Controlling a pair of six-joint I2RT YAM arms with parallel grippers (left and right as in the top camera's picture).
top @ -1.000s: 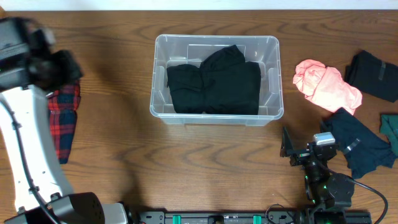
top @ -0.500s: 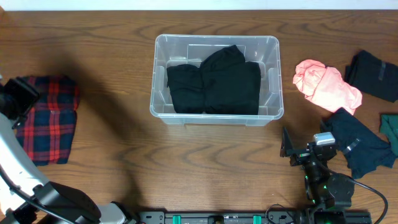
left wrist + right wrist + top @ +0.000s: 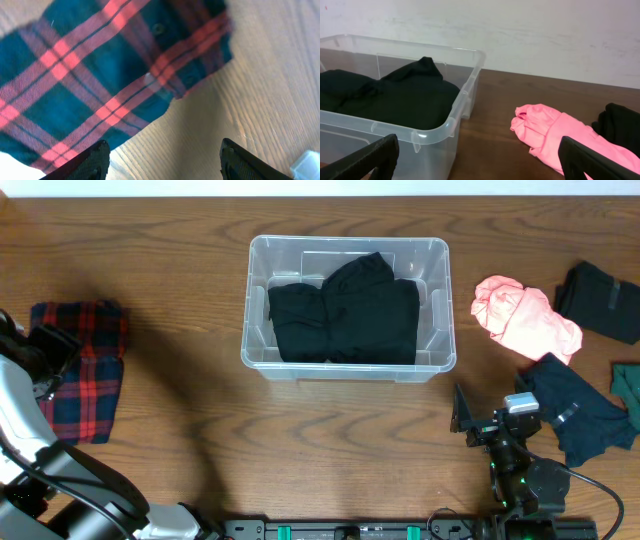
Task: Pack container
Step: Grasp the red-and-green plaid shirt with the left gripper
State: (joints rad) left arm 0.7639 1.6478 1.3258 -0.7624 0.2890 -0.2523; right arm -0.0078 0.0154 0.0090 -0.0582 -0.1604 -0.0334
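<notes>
My left gripper will move back and down next, turning onto the plaid shirt's near corner (image 3: 58,429), away from the container.
The clear container (image 3: 443,330) stands at the table's middle with folded black garments (image 3: 345,315) inside; it also shows in the right wrist view (image 3: 437,131). A red and dark blue plaid shirt (image 3: 88,370) lies flat at the far left. My left gripper (image 3: 48,352) hovers over the shirt's left edge. It is open and empty (image 3: 162,161), with the plaid shirt (image 3: 100,75) just ahead of the fingers. My right gripper (image 3: 462,420) rests at the front right, open and empty (image 3: 480,165), facing the container.
At the right lie a pink garment (image 3: 525,315), a black garment (image 3: 600,300), a dark navy garment (image 3: 575,410) and a teal piece (image 3: 628,385). The pink garment (image 3: 560,137) also shows in the right wrist view.
My left arm has swung down from the far left corner to the table's left edge, uncovering the plaid shirt, which now lies flat. The right arm has not moved.
</notes>
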